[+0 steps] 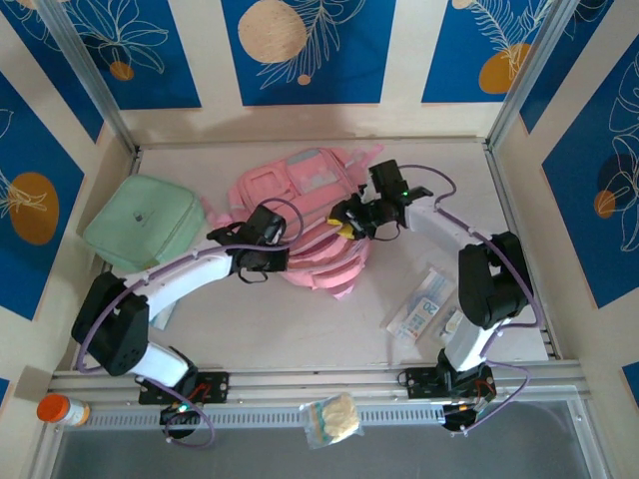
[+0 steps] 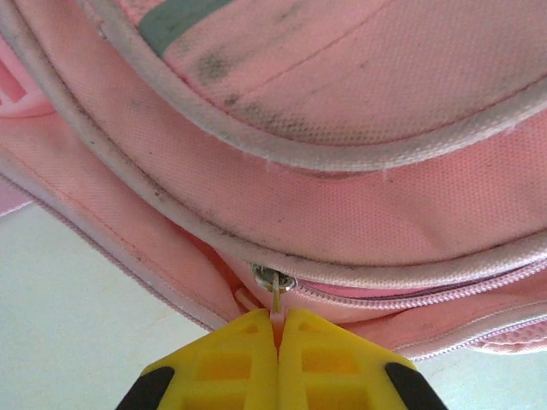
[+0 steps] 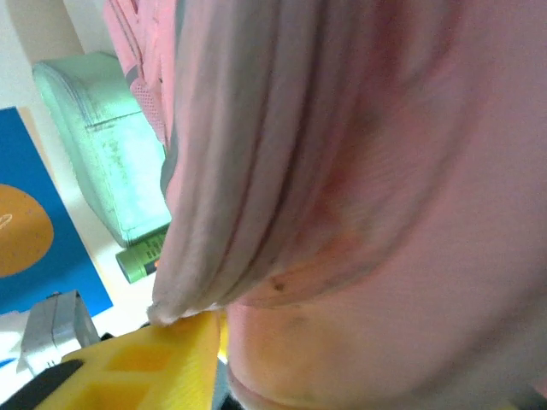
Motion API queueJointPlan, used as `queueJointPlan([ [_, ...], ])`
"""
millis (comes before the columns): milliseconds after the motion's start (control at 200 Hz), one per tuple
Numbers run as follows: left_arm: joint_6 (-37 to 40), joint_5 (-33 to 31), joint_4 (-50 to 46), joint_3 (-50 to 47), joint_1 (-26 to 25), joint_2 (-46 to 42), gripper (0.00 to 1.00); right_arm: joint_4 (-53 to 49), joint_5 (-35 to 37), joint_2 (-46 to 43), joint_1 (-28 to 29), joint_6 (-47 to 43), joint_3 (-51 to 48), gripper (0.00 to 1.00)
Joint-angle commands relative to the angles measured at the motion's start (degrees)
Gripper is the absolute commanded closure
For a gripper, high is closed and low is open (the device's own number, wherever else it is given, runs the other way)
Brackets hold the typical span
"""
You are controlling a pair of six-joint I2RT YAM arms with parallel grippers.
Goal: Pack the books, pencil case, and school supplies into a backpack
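Observation:
The zip pull (image 2: pixel 279 301) goes outward and toward the mint-green pouch along the backpack's curved seam (image 2: pixel 120 175) next, and my left gripper releases it, as the zipper gapes behind its slider.
The pink backpack (image 1: pixel 300 205) lies at the back middle of the table. My left gripper (image 2: pixel 279 318) sits at its near left side, yellow fingers (image 2: pixel 231 363) shut on the small zip pull (image 2: pixel 279 301) that hangs from the metal slider (image 2: pixel 273 278). My right gripper (image 1: pixel 351 222) is pressed against the backpack's right side. One yellow finger (image 3: pixel 154 363) shows under a fold of the pink fabric (image 3: pixel 342 171); the other is hidden. School supplies lie at the right: a white packet with blue print (image 1: pixel 424 304) and a small white piece (image 1: pixel 454 321). The books are out of view.
A mint-green square pouch (image 1: pixel 145 222) lies at the back left, with a green tube (image 3: pixel 141 258) beside it. An orange-capped bottle (image 1: pixel 62 409) and a clear bag of pale pieces (image 1: pixel 334 419) rest on the front rail. Bare table lies in front of the backpack.

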Motion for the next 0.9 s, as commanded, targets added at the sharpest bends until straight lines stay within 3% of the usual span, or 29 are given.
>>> queueJointPlan([
  [0,-1.2,2.2,5.0,1.1,-0.7,0.2,1.0,5.1,7.2,-3.9,4.9,6.5,-2.7,0.53],
  [100,-1.3,2.0,5.2,0.8,-0.7,0.4,1.0,8.1,12.2,-4.0,8.8,10.4,-3.9,0.47],
  [175,-1.2,1.6,5.3,0.8,-0.7,0.3,1.0,8.0,15.5,-2.6,10.6,10.9,-2.8,0.49],
  [375,-0.3,-1.4,3.4,0.9,-0.6,-0.4,1.0,5.7,18.9,-2.4,11.2,9.1,-1.9,0.8],
  [505,0.0,-5.7,1.1,0.2,-0.3,-1.4,1.0,3.2,16.7,-3.7,8.7,6.7,-2.5,1.0],
  [665,1.1,-8.5,-0.2,-1.4,2.9,-3.1,1.0,2.2,11.2,-7.0,5.1,2.7,-3.8,1.0],
  [895,4.1,-6.0,4.1,-1.0,11.9,-2.3,1.0,0.0,1.9,-7.9,0.0,-0.7,-2.8,1.0],
])
